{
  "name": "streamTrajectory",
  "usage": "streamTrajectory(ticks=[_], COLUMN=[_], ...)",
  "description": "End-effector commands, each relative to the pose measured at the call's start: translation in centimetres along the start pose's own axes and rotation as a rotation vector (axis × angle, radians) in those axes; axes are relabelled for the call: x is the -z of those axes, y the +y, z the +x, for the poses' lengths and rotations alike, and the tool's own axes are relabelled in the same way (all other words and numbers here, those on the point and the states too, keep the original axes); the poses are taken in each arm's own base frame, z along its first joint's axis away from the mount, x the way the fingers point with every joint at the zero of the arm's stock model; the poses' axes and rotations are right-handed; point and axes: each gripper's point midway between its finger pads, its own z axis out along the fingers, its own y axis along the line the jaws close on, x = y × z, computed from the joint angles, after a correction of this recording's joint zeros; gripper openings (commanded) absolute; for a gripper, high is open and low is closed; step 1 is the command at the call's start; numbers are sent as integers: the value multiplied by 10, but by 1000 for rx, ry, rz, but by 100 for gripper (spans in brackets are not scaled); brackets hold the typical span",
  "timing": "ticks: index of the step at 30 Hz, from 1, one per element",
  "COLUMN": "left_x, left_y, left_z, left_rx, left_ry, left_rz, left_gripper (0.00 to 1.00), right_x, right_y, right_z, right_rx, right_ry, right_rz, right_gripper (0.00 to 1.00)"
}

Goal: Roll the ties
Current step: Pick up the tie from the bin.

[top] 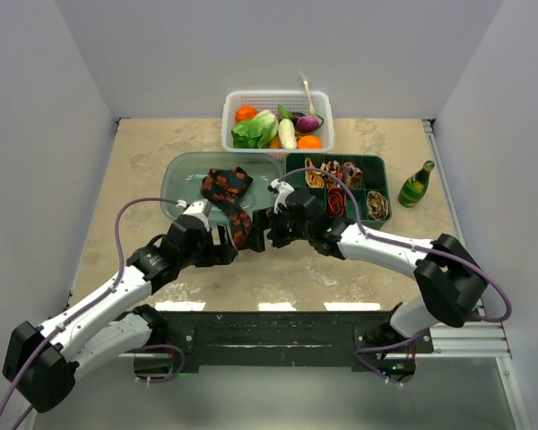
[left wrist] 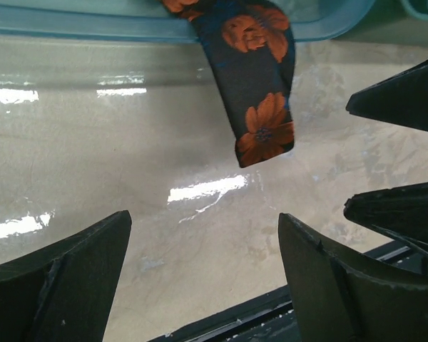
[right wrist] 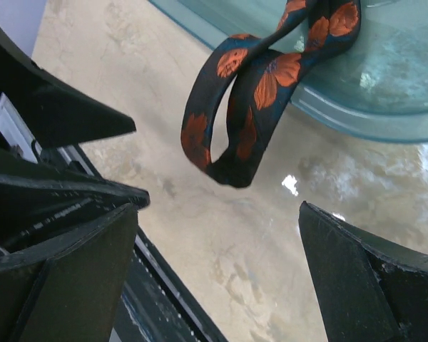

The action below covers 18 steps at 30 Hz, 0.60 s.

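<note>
The right gripper needs to reach down and to its left in the top view next, around the looped end of the tie, because that end hangs past the tray's rim there.
A black tie with orange flowers [top: 230, 195] lies heaped in the teal tray [top: 184, 172], and its end hangs over the tray's front rim onto the table. In the left wrist view that tie end [left wrist: 259, 92] hangs ahead of my left gripper [left wrist: 203, 246], which is open with nothing between its fingers. The right wrist view shows the same tie end [right wrist: 232, 117] folded into a loop, just beyond my right gripper [right wrist: 217, 242], also open and empty. Both grippers [top: 229, 246] [top: 260, 240] face each other beside the tie end.
A green divided box [top: 385, 176] to the right of the tray holds several rolled ties [top: 316, 175]. Behind stands a white basket [top: 229, 109] of toy vegetables. A small green bottle [top: 416, 184] stands at the right. A black rail [top: 278, 327] runs along the near table edge.
</note>
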Motion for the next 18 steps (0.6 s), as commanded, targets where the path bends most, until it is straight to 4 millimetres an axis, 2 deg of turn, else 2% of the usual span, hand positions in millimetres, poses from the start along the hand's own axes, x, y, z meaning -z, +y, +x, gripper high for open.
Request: streamTrajectory(ticks=[1, 5, 12, 13, 18], left_x=[-3, 9, 27, 28, 24], left_y=[-11, -4, -6, -7, -6], left_z=[-34, -52, -76, -76, -74], left_rx=[55, 79, 101, 99, 97], left_ry=[-137, -204, -289, -287, -273], left_rz=[21, -7, 15, 23, 18], left_gripper=[89, 91, 92, 92, 93], right_x=[-14, -33, -50, -51, -54], right_y=[19, 11, 7, 14, 19], right_z=[-21, -19, -13, -17, -22], right_rx=[-38, -57, -88, -96, -115], right_ry=[-87, -71, -63, -81, -100], right_rz=[-96, -70, -81, -118, -152], right_gripper=[99, 99, 99, 96, 86])
